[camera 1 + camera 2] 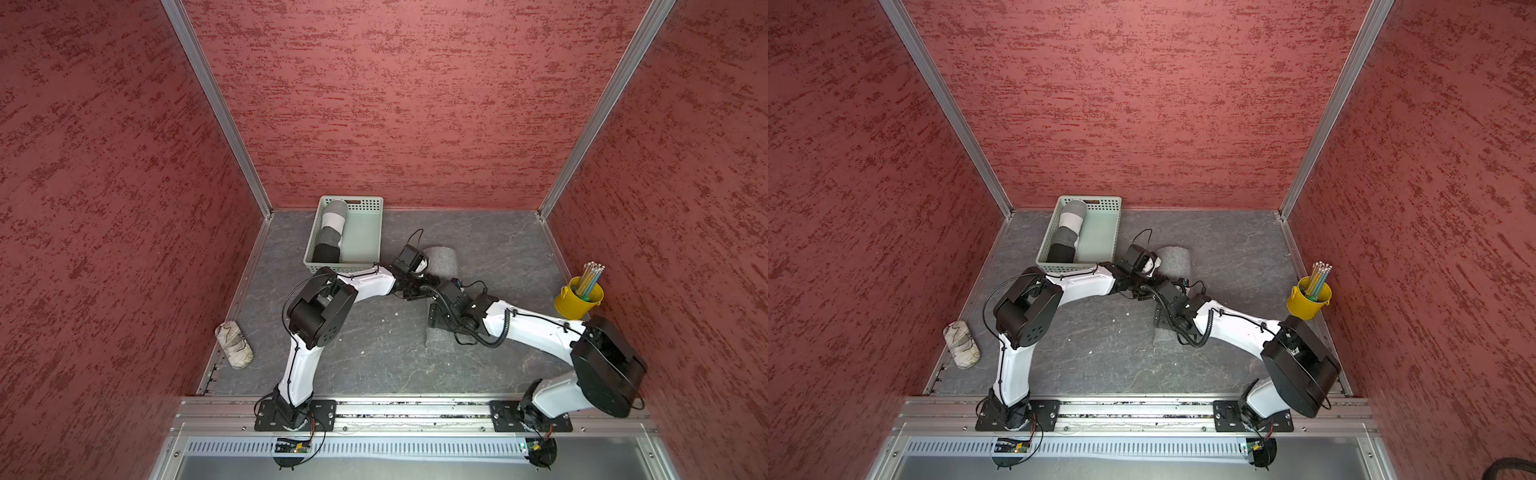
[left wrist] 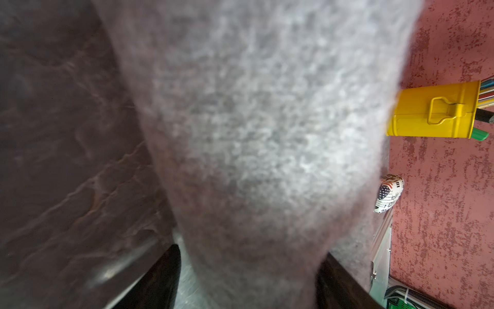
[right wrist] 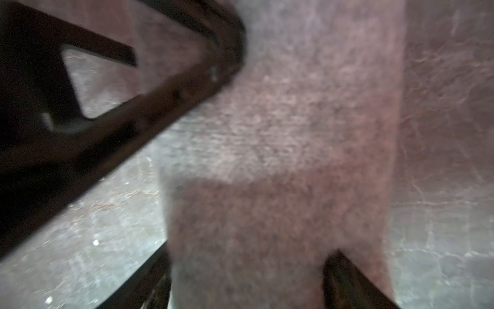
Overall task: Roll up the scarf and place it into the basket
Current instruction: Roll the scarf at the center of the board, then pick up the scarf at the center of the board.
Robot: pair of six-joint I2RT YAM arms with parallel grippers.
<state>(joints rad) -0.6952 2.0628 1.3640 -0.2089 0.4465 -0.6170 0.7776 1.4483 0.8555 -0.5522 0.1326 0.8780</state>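
Observation:
My left gripper is open with the scarf's middle (image 2: pixel 252 252) between its fingers, but there is still a gap at one fingertip. I should push it toward the yellow bucket next, deeper over the scarf.
A grey fuzzy scarf (image 1: pixel 442 259) (image 1: pixel 1175 259) lies as a long strip on the dark table, right of the basket, and both arms cover its middle. My left gripper (image 1: pixel 415 288) (image 2: pixel 251 251) is open, with the scarf (image 2: pixel 254 120) between its fingers and a gap at one finger. Just nearer along the strip, my right gripper (image 1: pixel 434 316) (image 3: pixel 251 250) is open over the scarf (image 3: pixel 294 133). The mint-green basket (image 1: pixel 360 237) (image 1: pixel 1098 232) stands at the back left. A rolled grey, white and black striped scarf (image 1: pixel 330 232) lies in it.
A yellow bucket of pencils (image 1: pixel 578 297) (image 2: pixel 433 109) stands by the right wall. A patterned pouch (image 1: pixel 234 345) lies by the left wall. A small flag-printed object (image 2: pixel 389 192) sits near the right wall's rail. The left gripper's finger frame (image 3: pixel 160 107) crosses the right wrist view.

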